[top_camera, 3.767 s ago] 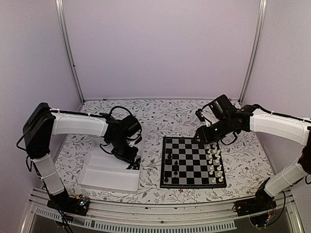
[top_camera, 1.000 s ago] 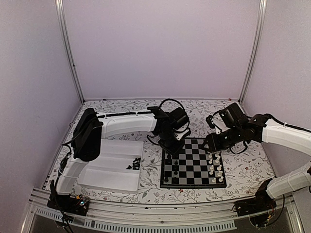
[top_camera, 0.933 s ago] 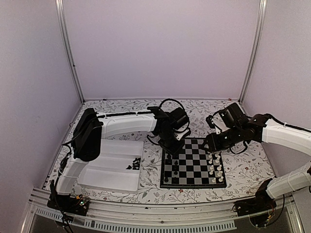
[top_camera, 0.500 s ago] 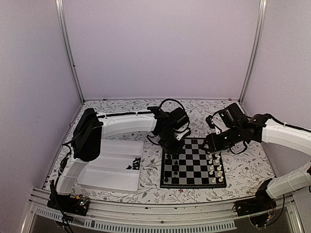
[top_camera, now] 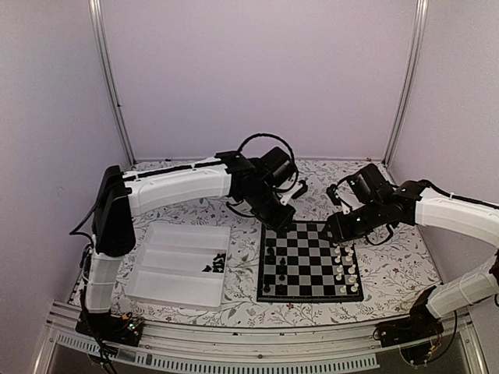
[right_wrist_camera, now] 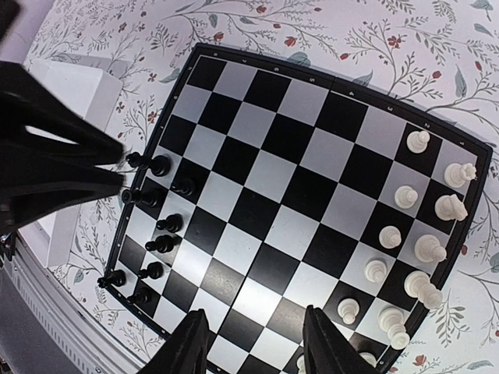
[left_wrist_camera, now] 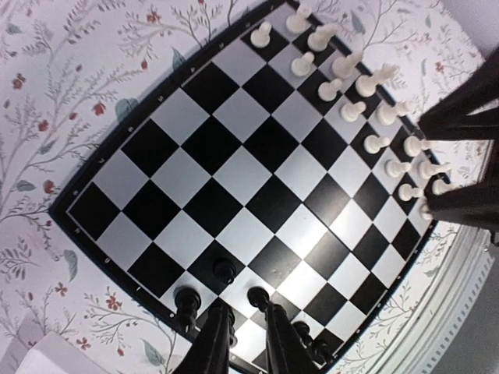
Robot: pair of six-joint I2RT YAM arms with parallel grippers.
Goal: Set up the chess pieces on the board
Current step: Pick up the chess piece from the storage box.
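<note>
Next, my left gripper will bring its empty fingers across and down onto the tray's black heap of chess pieces, as the heap lies below and to the gripper's left in the top view.
The chequered board lies between both arms. Several black chess pieces stand along its left columns, and more lie in the white tray as a small heap. My left gripper hovers over the board's far-left corner. In the left wrist view its fingers stand slightly open with nothing between them, above the board, and a black piece stands just ahead of the right fingertip. My right gripper hangs open and empty over the board, whose black pieces line its left side.
White pieces fill the board's right columns, also seen as white pieces and white pieces. The tray sits left of the board on the floral tablecloth. The left arm shows as a dark blur in the right wrist view.
The left arm went from the tray to the board's far-left corner. Its jaws are about as far open as before and the gripper has now risen above the board. The right arm barely moved.
</note>
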